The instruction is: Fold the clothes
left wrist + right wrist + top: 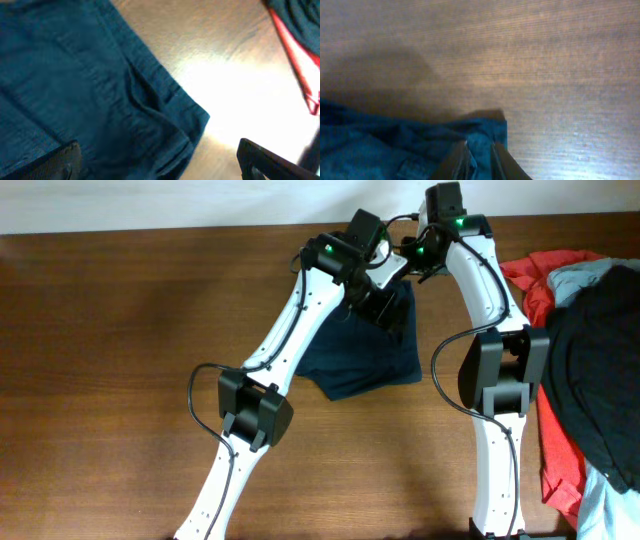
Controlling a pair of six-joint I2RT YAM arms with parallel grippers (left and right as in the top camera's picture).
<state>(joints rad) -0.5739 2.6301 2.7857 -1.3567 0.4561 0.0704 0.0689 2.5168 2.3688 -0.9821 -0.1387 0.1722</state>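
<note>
My right gripper should come back toward my base next and go down onto the folded shorts (402, 286) (473, 148), where the top layer is still wrinkled.
The dark navy-blue shorts (365, 358) lie wrinkled on the wooden table at centre back. My left gripper (383, 304) hovers over their far part. In the left wrist view its two fingers stand wide apart (161, 167), open and empty, above a corner and hem of the shorts (100, 100). My right gripper (408, 268) is at the shorts' far right corner. In the right wrist view its fingers (479, 159) are slightly apart and empty above the shorts (395, 145) at that corner, low over the table.
A red garment (528, 292) lies at the right with a larger black garment (600, 370) and a light blue one (588, 276) on it. The red edge also shows in the left wrist view (300, 75). Bare wood (120, 330) lies to the left.
</note>
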